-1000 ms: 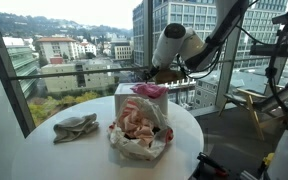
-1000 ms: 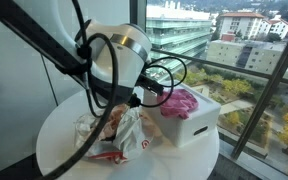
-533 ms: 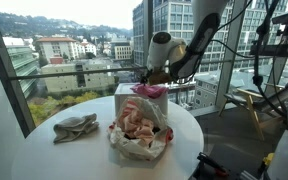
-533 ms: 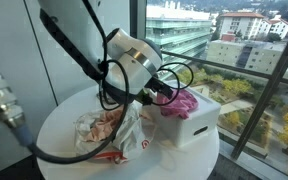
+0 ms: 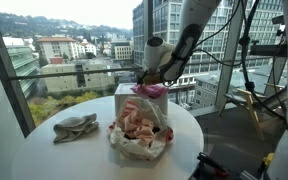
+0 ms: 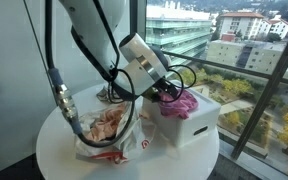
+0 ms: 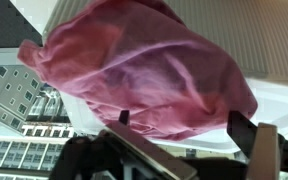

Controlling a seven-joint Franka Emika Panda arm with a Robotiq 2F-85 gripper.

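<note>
I will move my gripper down next, so that it comes closer to the top of the box.
A crumpled pink cloth (image 5: 150, 91) (image 6: 187, 101) lies on top of a white box (image 5: 131, 103) (image 6: 191, 127) on the round white table (image 5: 44, 155). My gripper (image 5: 150, 80) (image 6: 168, 93) hangs right beside the cloth at its edge, open, with nothing between the fingers. In the wrist view the pink cloth (image 7: 144, 65) fills most of the picture, just beyond my gripper (image 7: 184, 125). Its two dark fingertips (image 7: 243, 129) stand wide apart on either side of the cloth's lower edge. The box's white top (image 7: 279, 100) shows under the cloth.
A crumpled white wrapper with pinkish contents (image 5: 137, 127) (image 6: 110, 130) sits in front of the box. A grey rag (image 5: 75, 126) lies apart on the table. A window wall (image 5: 44, 60) runs close behind the table. Stands and cables (image 5: 254, 70) are off to the side.
The arm has swung upright and brought the wrist down toward the box, so the gripper now sits close against the pink cloth. The jaws stayed open; cloth and box have not moved.
</note>
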